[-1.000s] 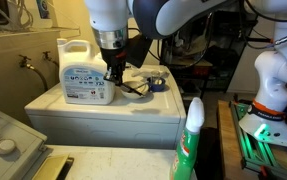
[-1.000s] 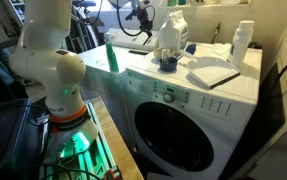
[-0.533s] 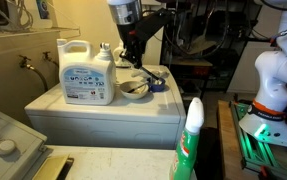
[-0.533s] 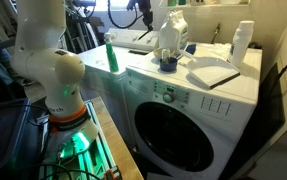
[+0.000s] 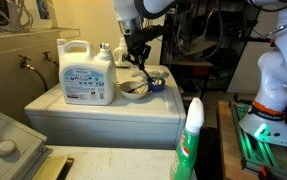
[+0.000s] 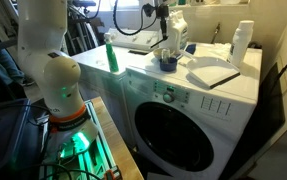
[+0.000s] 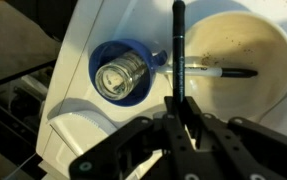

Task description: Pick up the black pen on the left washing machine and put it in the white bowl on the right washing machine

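The robot's gripper will move and turn away from the blue cup (image 7: 123,75), over the white bowl's hollow, to let go of the pen, because the pen's tip hangs past the bowl's rim.
In the wrist view my gripper (image 7: 179,118) is shut on the black pen (image 7: 178,50), which sticks straight out from between the fingers. The pen's tip hangs over the gap between the white bowl (image 7: 248,40) and a blue cup (image 7: 123,75). In an exterior view the gripper (image 5: 136,58) hovers a little above the bowl (image 5: 133,89) on the right washing machine (image 5: 103,118). A second thin pen-like stick (image 7: 218,71) lies across the bowl's near rim. The left washing machine's cream top (image 5: 103,165) shows at the bottom edge.
A big white detergent jug (image 5: 86,72) stands beside the bowl, with the blue cup (image 5: 156,83) on its other side. A green-and-white spray bottle (image 5: 190,140) stands in front. A grey ribbed box with a knob (image 5: 8,140) is at lower left. A dustpan lies on the machine.
The gripper has shifted sideways toward the blue cup, with the pen still in it.
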{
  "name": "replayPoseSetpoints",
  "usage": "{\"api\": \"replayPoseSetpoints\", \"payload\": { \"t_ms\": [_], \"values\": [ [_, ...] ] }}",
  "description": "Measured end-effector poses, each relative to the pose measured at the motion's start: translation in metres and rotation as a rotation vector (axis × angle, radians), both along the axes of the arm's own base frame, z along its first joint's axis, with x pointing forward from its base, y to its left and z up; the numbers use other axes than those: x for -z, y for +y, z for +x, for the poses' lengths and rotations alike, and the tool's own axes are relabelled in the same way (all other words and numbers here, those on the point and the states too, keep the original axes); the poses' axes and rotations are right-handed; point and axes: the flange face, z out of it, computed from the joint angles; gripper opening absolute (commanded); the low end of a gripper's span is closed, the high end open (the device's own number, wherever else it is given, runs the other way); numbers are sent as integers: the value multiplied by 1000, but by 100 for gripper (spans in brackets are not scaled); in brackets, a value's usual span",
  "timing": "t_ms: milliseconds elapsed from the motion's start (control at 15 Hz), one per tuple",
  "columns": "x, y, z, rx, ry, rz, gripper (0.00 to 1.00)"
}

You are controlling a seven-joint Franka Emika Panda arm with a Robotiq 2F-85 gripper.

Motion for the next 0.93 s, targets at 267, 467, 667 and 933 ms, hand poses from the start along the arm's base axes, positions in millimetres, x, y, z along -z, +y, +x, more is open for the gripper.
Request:
{"api": "replayPoseSetpoints", "payload": {
  "t_ms": [267,467,667,933],
  "values": [
    [4,-8,8,181,-35,90,3],
    [2,-4,13,290,-102,113,3],
    [10,-9,19,355,-151,110,3],
    [27,-23,26,391,-125,109,47]
  ]
}}
